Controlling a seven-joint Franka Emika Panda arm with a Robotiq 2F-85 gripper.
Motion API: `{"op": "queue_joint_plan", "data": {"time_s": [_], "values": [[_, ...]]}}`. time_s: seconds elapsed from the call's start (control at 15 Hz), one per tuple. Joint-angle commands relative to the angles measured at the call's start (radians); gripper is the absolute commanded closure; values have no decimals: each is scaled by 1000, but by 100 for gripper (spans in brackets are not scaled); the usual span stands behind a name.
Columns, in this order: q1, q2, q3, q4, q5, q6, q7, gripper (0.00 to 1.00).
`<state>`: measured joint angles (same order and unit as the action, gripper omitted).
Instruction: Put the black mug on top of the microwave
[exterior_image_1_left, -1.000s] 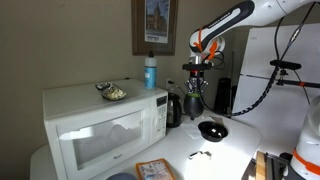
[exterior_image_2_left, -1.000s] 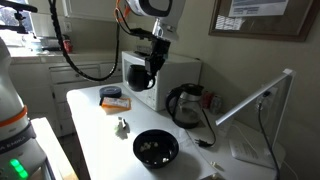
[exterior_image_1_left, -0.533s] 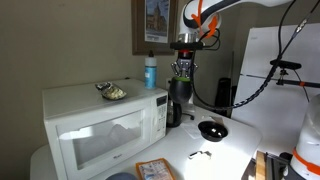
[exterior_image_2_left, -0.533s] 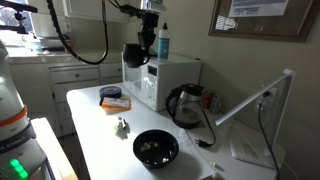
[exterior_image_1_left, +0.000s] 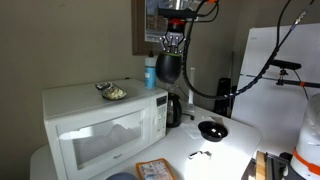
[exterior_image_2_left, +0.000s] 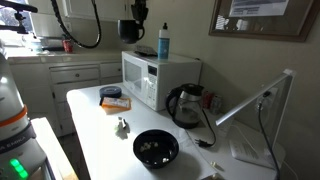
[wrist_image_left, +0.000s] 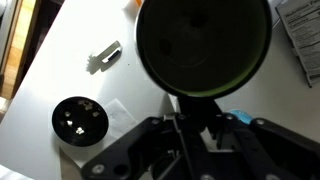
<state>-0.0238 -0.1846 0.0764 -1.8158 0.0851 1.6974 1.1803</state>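
My gripper will move outward over the bare spot on the microwave top between dish and blue bottle (exterior_image_1_left: 151, 72), lower the mug onto it and release.
The black mug (exterior_image_1_left: 168, 68) hangs from my gripper (exterior_image_1_left: 172, 45), high in the air beside the blue bottle (exterior_image_1_left: 151, 72) at the right end of the white microwave (exterior_image_1_left: 105, 125). In an exterior view the mug (exterior_image_2_left: 132, 30) is above the microwave's (exterior_image_2_left: 160, 78) far top corner. In the wrist view the mug (wrist_image_left: 203, 45) fills the top, seen from above, with my gripper (wrist_image_left: 190, 108) shut on its rim. The blue bottle shows as a sliver (wrist_image_left: 240, 118).
A small dish of food (exterior_image_1_left: 111, 92) sits on the microwave top. A dark kettle (exterior_image_2_left: 187, 103) stands beside the microwave. A black bowl (exterior_image_2_left: 156, 148) and a small metal clip (exterior_image_2_left: 122, 125) lie on the white table (exterior_image_2_left: 95, 140). A snack packet (exterior_image_1_left: 155, 170) lies near the front.
My gripper has lifted the mug from kettle height beside the microwave up and across, to above the microwave top near the blue bottle.
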Motion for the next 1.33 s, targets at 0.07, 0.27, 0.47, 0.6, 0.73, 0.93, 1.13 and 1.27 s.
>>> {"op": "queue_joint_plan", "data": {"time_s": [0.07,0.27,0.47,0.6,0.73,0.93,1.13,1.27], "values": [[7,20,-7,10,12,8,9,94],[3,77,-9,74,76,-6,156,94],[1,143,-17,129,91,-6,294,94],[6,179,-19,162,58,21,408,94],[17,219,-21,201,34,37,499,94],[48,283,-13,279,-42,34,602,94],[80,347,-15,351,-83,-3,661,94],[98,385,-16,388,-85,-19,674,94]]}}
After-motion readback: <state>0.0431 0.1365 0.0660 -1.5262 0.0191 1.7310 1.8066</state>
